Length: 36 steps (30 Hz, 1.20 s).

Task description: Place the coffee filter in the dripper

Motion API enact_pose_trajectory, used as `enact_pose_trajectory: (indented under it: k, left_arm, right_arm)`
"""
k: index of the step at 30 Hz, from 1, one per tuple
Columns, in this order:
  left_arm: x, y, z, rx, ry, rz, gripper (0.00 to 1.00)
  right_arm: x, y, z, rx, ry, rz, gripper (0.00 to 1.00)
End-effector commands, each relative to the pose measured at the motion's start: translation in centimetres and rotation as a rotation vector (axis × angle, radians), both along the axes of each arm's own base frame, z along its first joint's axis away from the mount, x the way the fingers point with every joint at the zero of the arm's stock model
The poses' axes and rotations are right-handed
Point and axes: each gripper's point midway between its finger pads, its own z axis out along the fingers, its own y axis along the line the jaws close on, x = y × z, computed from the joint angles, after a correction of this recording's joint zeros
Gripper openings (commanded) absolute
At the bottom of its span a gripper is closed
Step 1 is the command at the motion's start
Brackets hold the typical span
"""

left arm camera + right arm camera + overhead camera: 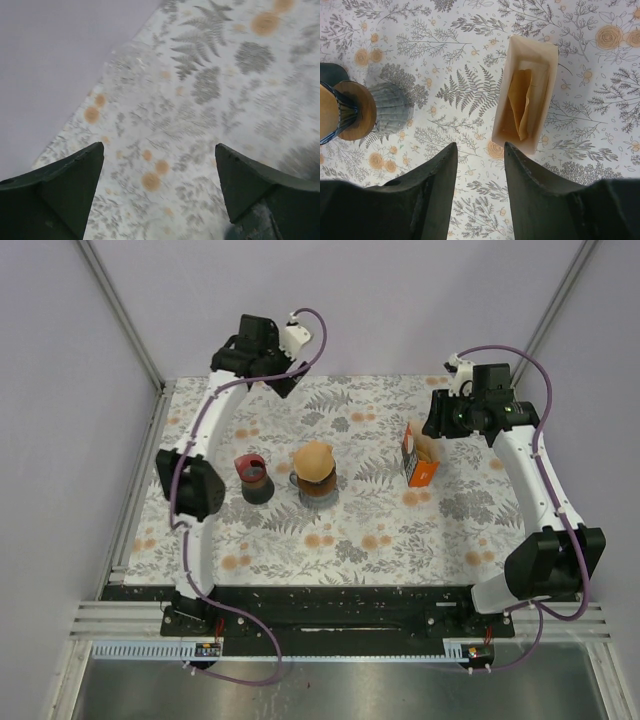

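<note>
I should lower my left gripper with its fingers open onto the rim of the clear dripper (127, 69), because the dripper stands on the tabletop below the gripper, beside the grey wall.
The dripper stands mid-table with a tan paper filter (315, 460) sitting in its top. In the right wrist view its wooden collar (357, 110) and the tan filter (326, 117) show at the left edge. An orange filter box (420, 455) stands to its right; in the right wrist view the open box (540, 65) holds more folded tan filters (520, 102). My right gripper (480, 147) is open and empty, just near of the box. My left gripper (159, 146) is open wide and empty, raised over the far left of the table (285, 380).
A dark mug with a red rim (252, 478) stands just left of the glass carafe. The floral table cover (380, 530) ends at grey walls at the back and sides (380, 310). Both arms' cables arc over the far corners.
</note>
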Motion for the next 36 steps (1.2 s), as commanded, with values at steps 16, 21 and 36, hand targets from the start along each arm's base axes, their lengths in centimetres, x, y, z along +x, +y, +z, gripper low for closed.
enact_pose_trajectory:
  k: [16,21,36]
  left_arm:
    - [12.0,0.1,-9.8,0.423,-0.24,-0.18,0.99]
    - [13.2,0.3,-12.3,0.489,-0.239,-0.221,0.99]
    - [13.2,-0.5,-17.6,0.513,-0.175,-0.318,0.81]
  right_arm:
    - [0.5,0.0,-1.9,-0.045,0.043,0.009,0.51]
    - [0.6,-0.2,-1.9,-0.057,0.043,0.005,0.52]
    - [1.0,-0.8,-3.0,-0.103,0.076,-0.009,0.52]
